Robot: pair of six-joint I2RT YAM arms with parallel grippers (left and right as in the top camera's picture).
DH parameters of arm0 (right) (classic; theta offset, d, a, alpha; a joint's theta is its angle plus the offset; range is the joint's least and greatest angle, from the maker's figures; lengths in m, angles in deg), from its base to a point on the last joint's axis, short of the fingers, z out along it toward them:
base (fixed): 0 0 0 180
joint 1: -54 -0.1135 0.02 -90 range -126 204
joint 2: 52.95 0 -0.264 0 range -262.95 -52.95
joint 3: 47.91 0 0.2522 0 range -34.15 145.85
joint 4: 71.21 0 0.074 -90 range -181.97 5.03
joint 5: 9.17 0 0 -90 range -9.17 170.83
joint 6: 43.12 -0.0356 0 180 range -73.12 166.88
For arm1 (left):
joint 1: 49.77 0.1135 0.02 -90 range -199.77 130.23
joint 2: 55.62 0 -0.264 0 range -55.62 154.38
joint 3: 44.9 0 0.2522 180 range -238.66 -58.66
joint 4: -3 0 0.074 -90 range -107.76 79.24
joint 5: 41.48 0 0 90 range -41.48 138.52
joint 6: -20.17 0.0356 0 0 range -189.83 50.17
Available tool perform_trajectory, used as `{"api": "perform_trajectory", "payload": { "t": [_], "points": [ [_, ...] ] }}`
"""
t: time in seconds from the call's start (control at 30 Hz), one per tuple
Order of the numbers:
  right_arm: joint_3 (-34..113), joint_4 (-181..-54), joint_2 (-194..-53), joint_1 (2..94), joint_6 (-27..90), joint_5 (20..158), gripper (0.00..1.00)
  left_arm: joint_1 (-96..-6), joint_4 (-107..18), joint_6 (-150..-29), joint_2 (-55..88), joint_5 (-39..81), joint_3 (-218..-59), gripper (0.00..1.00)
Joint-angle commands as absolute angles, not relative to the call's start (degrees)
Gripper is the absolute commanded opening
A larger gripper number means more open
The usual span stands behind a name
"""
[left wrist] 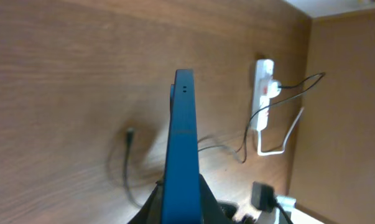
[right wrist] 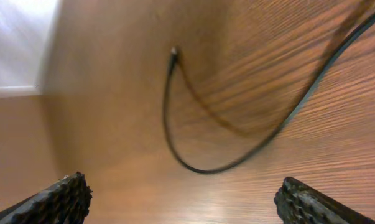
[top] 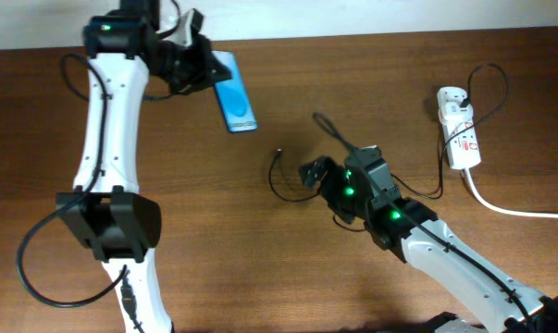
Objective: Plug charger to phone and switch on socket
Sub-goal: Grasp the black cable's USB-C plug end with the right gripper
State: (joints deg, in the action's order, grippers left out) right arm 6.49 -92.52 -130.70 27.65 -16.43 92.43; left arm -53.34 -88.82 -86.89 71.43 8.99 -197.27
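Note:
My right gripper will move open to the left in the overhead view next and go down around the body of the black connector, which lies free there.
My left gripper is shut on the blue phone and holds it above the table at the back left; in the left wrist view the phone shows edge-on between my fingers. The black charger cable lies looped mid-table, its connector tip free on the wood. My right gripper is open, just right of the loop. In the right wrist view the cable and its tip lie ahead of my open fingers. The white socket strip lies far right, with the adapter plugged in.
The socket's thick white cord runs off the right edge. The socket also shows in the left wrist view. A black arm cable hangs at the left near the left arm's base.

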Motion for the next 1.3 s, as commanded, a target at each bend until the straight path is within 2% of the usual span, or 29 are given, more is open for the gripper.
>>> {"api": "perform_trajectory", "payload": {
  "t": [0.0, 0.03, 0.07, 0.2, 0.3, 0.43, 0.63, 0.83, 0.93, 1.13, 1.27],
  "points": [
    [6.5, -93.2, -130.6, 27.3, 1.1, 95.9, 0.94, -49.1, -91.9, -77.4, 70.8, 5.4, -198.3, 0.00],
    [6.5, -93.2, -130.6, 27.3, 1.7, 97.3, 0.87, -47.3, -92.5, -75.0, 70.8, 2.6, -198.3, 0.00],
    [7.1, -93.8, -130.6, 27.3, 1.7, 99.2, 0.72, -45.7, -93.0, -73.7, 70.8, -0.2, -198.3, 0.00],
    [21.6, -109.7, -133.0, 27.3, 4.8, 98.2, 0.61, -40.8, -96.6, -72.9, 70.8, -1.7, -198.3, 0.00],
    [38.6, -119.3, -145.2, 27.3, 6.5, 98.4, 0.48, -39.9, -97.4, -73.0, 70.8, -1.7, -198.3, 0.00],
    [52.8, -122.6, -161.3, 27.3, 6.5, 100.2, 0.44, -40.0, -97.4, -73.0, 70.8, -1.7, -198.3, 0.00],
    [54.1, -120.5, -172.7, 27.3, 3.2, 101.3, 0.40, -40.0, -97.4, -73.0, 70.8, -1.7, -198.3, 0.00],
    [54.0, -115.3, -176.6, 27.1, 2.9, 102.9, 0.39, -40.0, -97.4, -73.0, 70.8, -1.7, -198.3, 0.00],
    [54.0, -114.1, -178.1, 26.9, 1.3, 102.7, 0.33, -40.0, -97.5, -73.0, 70.8, -1.7, -198.3, 0.00],
    [54.0, -113.2, -180.7, 26.9, -0.2, 102.7, 0.30, -40.0, -97.9, -73.0, 70.8, -1.7, -198.3, 0.00],
    [54.0, -112.6, -180.8, 26.9, -0.3, 102.5, 0.20, -40.0, -97.9, -73.0, 70.8, -1.7, -198.3, 0.00]
  ]
}}
